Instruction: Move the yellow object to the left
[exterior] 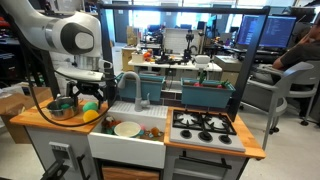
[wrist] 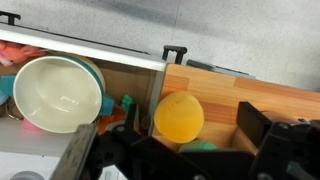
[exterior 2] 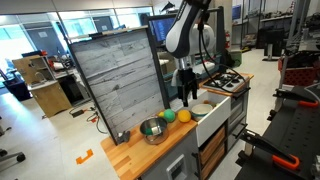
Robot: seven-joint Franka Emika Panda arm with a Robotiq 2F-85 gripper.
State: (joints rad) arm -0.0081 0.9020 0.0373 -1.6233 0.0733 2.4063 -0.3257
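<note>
My gripper goes down next until its two open fingers stand beside the rounded sides of the yellow-orange toy [exterior: 90, 116] [wrist: 179, 117], already below and between them.
The yellow object [wrist: 179, 116] is a small rounded yellow-orange toy lying on the wooden counter. It also shows in both exterior views [exterior: 90, 116] [exterior 2: 184, 115], at the counter's edge beside the sink. My gripper [wrist: 188, 107] is open and hangs just above it, with one finger on each side and the toy nearer the left finger. The gripper also shows in both exterior views [exterior: 88, 92] [exterior 2: 187, 96]. The fingers do not touch the toy.
A green ball [exterior 2: 168, 117] lies next to the yellow object, and a metal bowl [exterior 2: 152, 130] stands beyond it. A cream-coloured bowl [wrist: 58, 92] sits in the white sink [exterior: 125, 145]. A stove top [exterior: 205, 125] lies past the sink. A tall grey board [exterior 2: 115, 75] backs the counter.
</note>
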